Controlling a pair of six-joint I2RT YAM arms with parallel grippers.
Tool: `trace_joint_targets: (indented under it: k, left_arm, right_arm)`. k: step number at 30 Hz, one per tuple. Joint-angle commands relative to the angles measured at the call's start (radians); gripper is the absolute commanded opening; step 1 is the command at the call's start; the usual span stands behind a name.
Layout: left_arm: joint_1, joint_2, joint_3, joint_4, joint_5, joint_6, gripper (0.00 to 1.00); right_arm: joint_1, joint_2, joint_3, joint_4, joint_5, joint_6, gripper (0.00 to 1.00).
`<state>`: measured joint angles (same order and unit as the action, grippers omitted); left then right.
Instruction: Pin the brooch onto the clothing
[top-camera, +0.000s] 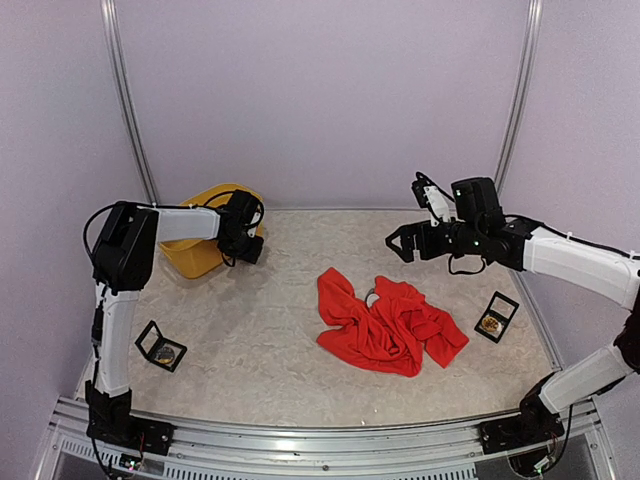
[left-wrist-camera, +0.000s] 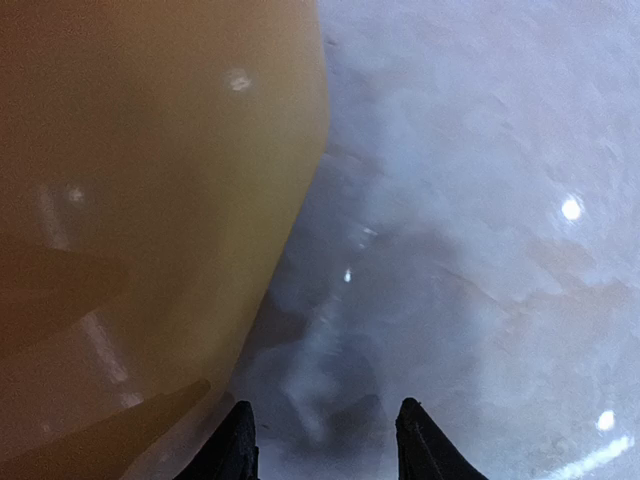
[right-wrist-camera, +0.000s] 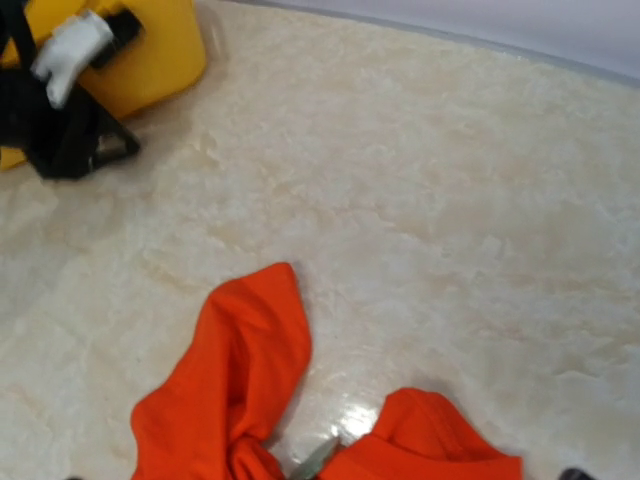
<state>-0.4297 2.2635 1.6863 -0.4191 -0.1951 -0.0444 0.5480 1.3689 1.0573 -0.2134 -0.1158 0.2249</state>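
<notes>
The right gripper moves back and down from beyond the red T-shirt onto its bunched peak (top-camera: 421, 317) next, because the crumpled cloth stands up in folds there.
The red T-shirt (top-camera: 385, 325) lies crumpled in the middle of the table and also shows in the right wrist view (right-wrist-camera: 230, 390), with a small round pale object between its folds. A gold brooch (top-camera: 490, 324) sits in an open black box (top-camera: 497, 316) to the shirt's right. A second open black box (top-camera: 161, 346) with a gold piece lies at the front left. My left gripper (top-camera: 245, 240) is open and empty, low over the table beside the yellow basket (left-wrist-camera: 150, 200); its fingertips (left-wrist-camera: 240, 440) show apart. My right gripper (top-camera: 405, 243) is open and empty, raised beyond the shirt.
The yellow plastic basket (top-camera: 205, 240) stands at the back left, against my left gripper. The marble-patterned table (top-camera: 270, 320) is walled by pale panels at the back and sides. A metal rail (top-camera: 300, 435) runs along the near edge.
</notes>
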Motion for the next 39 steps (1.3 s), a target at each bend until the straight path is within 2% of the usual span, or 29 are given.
trace_joint_targets:
  k: [1,5,10,13,17,21,23,28,31,34,37,39]
  left_arm:
    - [0.135,-0.007,0.071,0.126,-0.163,-0.112,0.44]
    - [0.241,0.049,0.167,0.098,-0.189,-0.138,0.44]
    - [0.337,0.090,0.228,0.082,-0.175,-0.169,0.44]
    - [0.337,0.057,0.203,0.136,-0.113,-0.114,0.44]
    - [0.274,-0.086,0.079,0.261,-0.066,-0.033,0.53]
    - [0.179,-0.295,-0.093,0.336,-0.043,0.002,0.64]
    - [0.109,-0.420,-0.180,0.330,-0.022,0.025,0.64]
    - [-0.174,-0.608,-0.404,0.277,0.252,0.170,0.63]
    - [-0.366,-0.607,-0.494,0.251,0.357,0.259,0.66]
    - [-0.546,-0.565,-0.577,0.265,0.352,0.365,0.78]
    - [-0.635,-0.499,-0.583,0.272,0.314,0.440,0.82]
    - [-0.649,-0.457,-0.567,0.295,0.277,0.450,0.83]
  right_arm:
    - [0.004,-0.002,-0.097,0.167,-0.019,0.114,0.99]
    - [0.005,0.039,-0.144,0.251,-0.011,0.187,0.99]
    - [0.015,0.116,-0.060,0.103,0.052,0.146,0.97]
    - [0.034,0.124,-0.021,0.004,0.092,0.092,0.93]
    - [0.067,0.117,0.032,-0.183,0.108,0.051,0.89]
    - [0.116,0.073,0.073,-0.435,0.205,0.108,0.84]
    - [0.128,0.037,0.062,-0.516,0.223,0.158,0.78]
    - [0.128,-0.023,-0.009,-0.522,0.198,0.218,0.56]
    - [0.119,0.006,-0.023,-0.500,0.198,0.206,0.57]
    - [0.112,0.061,-0.036,-0.502,0.209,0.192,0.58]
    - [0.107,0.089,-0.076,-0.445,0.183,0.174,0.54]
    - [0.100,0.108,-0.090,-0.415,0.170,0.171,0.46]
